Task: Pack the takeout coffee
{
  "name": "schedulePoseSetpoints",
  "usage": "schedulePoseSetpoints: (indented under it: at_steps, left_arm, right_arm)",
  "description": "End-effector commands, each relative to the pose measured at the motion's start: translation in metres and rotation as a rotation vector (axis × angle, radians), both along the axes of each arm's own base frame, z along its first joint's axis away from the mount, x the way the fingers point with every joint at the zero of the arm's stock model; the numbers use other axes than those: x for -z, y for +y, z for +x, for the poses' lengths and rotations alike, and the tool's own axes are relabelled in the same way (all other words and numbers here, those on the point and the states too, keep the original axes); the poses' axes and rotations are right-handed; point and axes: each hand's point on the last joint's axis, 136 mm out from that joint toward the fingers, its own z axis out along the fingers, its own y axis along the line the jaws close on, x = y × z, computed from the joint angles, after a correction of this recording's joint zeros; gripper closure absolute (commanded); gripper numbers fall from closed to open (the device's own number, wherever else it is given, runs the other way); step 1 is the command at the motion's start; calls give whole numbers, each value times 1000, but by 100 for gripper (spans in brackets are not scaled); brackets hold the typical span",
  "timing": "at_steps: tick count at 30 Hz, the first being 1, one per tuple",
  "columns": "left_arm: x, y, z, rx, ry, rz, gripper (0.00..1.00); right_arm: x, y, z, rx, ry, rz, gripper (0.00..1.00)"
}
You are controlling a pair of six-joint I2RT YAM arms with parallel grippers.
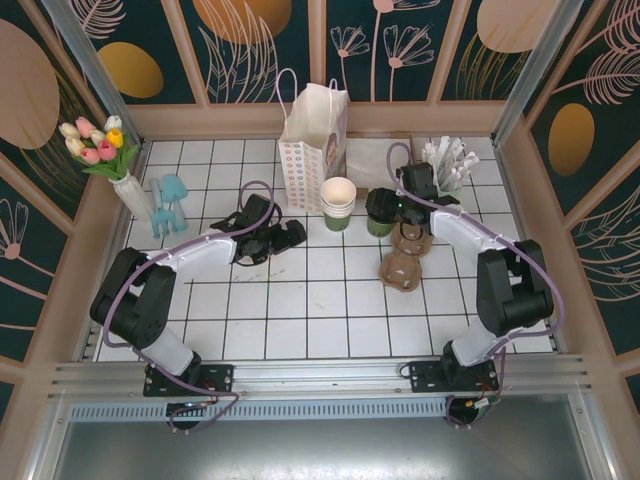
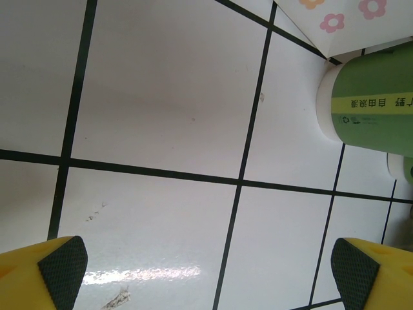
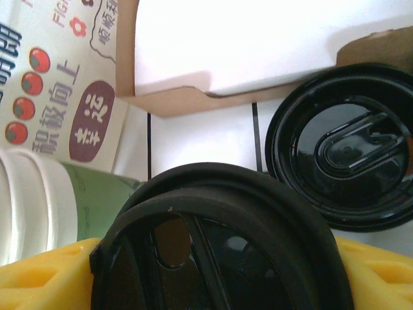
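My right gripper shifts the takeout coffee (image 1: 379,216) away from my base beside the cup stack next, toward the white-lined box, then releases it there.
The takeout coffee (image 1: 379,216), a dark green cup under a black lid (image 3: 219,252), stands on the tiles right of a stack of pale green cups (image 1: 338,204). My right gripper (image 1: 388,207) is shut on it at lid height. In the right wrist view the lid spans the gap between the yellow fingers (image 3: 45,278). A second black lid (image 3: 342,145) sits on another cup just beyond. My left gripper (image 1: 288,236) hovers low over bare tile left of the cup stack (image 2: 374,103), wide open (image 2: 210,271), its pads (image 2: 61,268) far apart with nothing between.
A patterned paper bag (image 1: 313,135) stands open at the back, behind the cups. A brown cardboard cup carrier (image 1: 405,255) lies below the right gripper. A cup of white sticks (image 1: 447,165) is back right. A vase of tulips (image 1: 130,185) and a blue figure (image 1: 168,205) stand far left.
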Motion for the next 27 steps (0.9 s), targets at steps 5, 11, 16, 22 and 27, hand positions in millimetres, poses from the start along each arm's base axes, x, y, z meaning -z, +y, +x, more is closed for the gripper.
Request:
schedulePoseSetpoints:
  at_steps: [5,11,16,22,27]
  left_arm:
    - [-8,-1,0,0,-13,-3,1]
    - [-9,-3,1,8,-14,-6,2]
    - [-11,-4,2,20,-21,-4,2]
    - [-19,-1,4,34,-38,28,1]
    - [-45,-4,16,43,-98,30,2]
  right_arm:
    - [13,-6,23,37,14,-43,29]
    - [17,-2,32,40,29,-47,27]
    - [20,-2,38,46,41,-74,23]
    - [7,-2,40,47,28,-72,14]
    - [-7,0,40,40,5,-58,8]
